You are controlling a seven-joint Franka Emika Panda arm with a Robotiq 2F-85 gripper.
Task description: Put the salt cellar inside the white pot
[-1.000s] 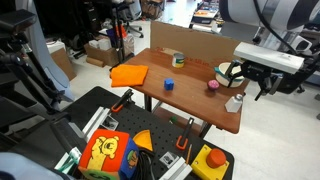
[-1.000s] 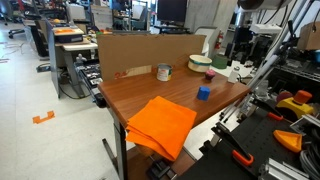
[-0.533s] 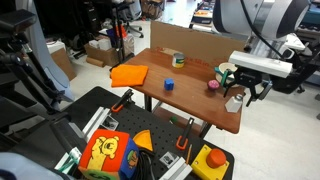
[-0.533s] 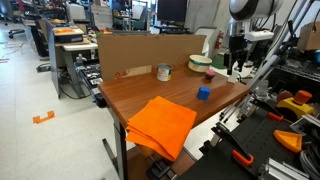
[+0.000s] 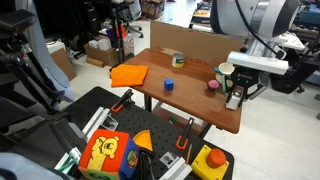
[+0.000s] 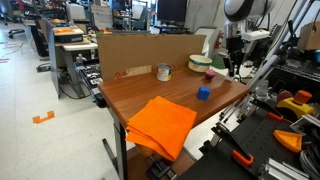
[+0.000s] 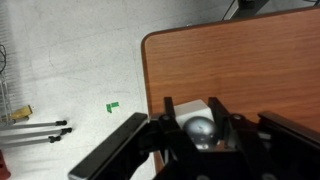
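The white pot (image 5: 225, 70) is between my low gripper and the cardboard wall. Next, I will raise my gripper above the pot's rim, move across and lower it to let go inside.
In the wrist view the salt cellar (image 7: 190, 108), a small white shaker with a round silver top, sits between my fingers. My gripper (image 7: 198, 128) is shut on it near the table's corner. In both exterior views the gripper (image 5: 236, 98) (image 6: 231, 68) stands low over the wooden table's (image 5: 190, 97) edge, and the shaker is partly hidden by the fingers. The white pot (image 5: 225, 70) (image 6: 200, 63), a shallow bowl with a pale green rim, stands on the table a short way from the gripper.
A small pink round object (image 5: 212, 86) lies between pot and gripper. A blue cube (image 5: 168, 84) (image 6: 203, 92), a green-and-yellow can (image 5: 178, 60) (image 6: 164, 72) and an orange cloth (image 5: 129, 74) (image 6: 162, 125) are on the table. A cardboard wall (image 6: 140, 52) lines one side.
The gripper came down over the salt cellar at the table's corner and its jaws went from open to shut on it.
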